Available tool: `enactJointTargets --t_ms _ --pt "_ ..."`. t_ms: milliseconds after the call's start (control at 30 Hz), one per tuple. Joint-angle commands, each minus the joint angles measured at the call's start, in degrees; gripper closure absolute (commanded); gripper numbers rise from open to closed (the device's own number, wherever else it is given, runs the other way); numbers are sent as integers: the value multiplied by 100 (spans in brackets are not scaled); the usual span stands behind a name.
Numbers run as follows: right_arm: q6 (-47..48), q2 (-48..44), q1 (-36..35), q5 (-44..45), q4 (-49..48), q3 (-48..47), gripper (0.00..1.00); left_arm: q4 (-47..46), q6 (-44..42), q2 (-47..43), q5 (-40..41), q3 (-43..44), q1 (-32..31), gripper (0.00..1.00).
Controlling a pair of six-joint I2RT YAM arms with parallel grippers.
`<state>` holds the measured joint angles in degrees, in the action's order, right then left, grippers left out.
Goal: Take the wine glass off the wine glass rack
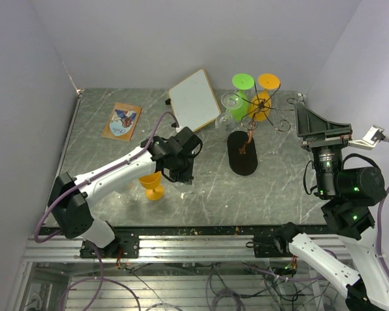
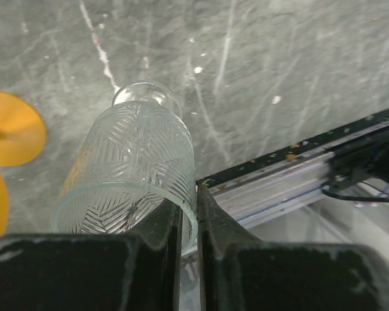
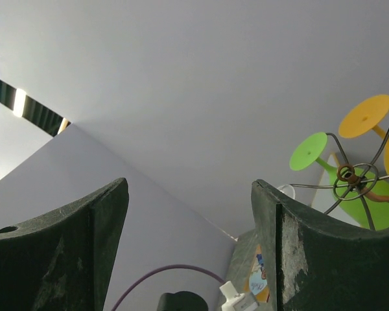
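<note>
My left gripper will move down toward the table [image 1: 187, 194] [image 2: 148, 94] beside the orange glass, because the clear cut-pattern glass points its foot down at a bare spot there.
The wine glass rack [image 1: 262, 111] is a copper wire tree on a black oval base [image 1: 242, 153] at the back right. A green glass [image 1: 241, 97], an orange glass [image 1: 264, 97] and a clear glass [image 1: 231, 103] hang on it. It also shows in the right wrist view [image 3: 350, 176]. My left gripper [image 1: 183, 170] is shut on the rim of a clear cut-pattern glass [image 2: 133, 162], one finger inside and one outside [image 2: 189, 194]. The glass's far end points down at the table. My right gripper [image 1: 321, 124] is open and empty [image 3: 189, 194], right of the rack, facing the wall.
An orange glass [image 1: 153, 185] stands on the table just left of my left gripper and shows in the left wrist view [image 2: 13, 136]. A white board [image 1: 194, 100] and a printed card [image 1: 122, 121] lie at the back. The front rail [image 2: 298, 175] runs close by.
</note>
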<state>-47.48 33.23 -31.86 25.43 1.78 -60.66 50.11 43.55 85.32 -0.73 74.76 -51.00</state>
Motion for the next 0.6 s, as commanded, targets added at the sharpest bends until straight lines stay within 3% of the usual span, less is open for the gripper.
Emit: enactJointTargets --t_ms 0,300,567 --pt "91 -45 4 164 94 -87 24 391 -553 189 293 367 -23 93" --pt "11 32 5 158 154 -22 24 574 -999 792 357 474 -7 92" --pt "14 162 4 74 147 -3 24 498 -1123 1010 407 429 -3 85"
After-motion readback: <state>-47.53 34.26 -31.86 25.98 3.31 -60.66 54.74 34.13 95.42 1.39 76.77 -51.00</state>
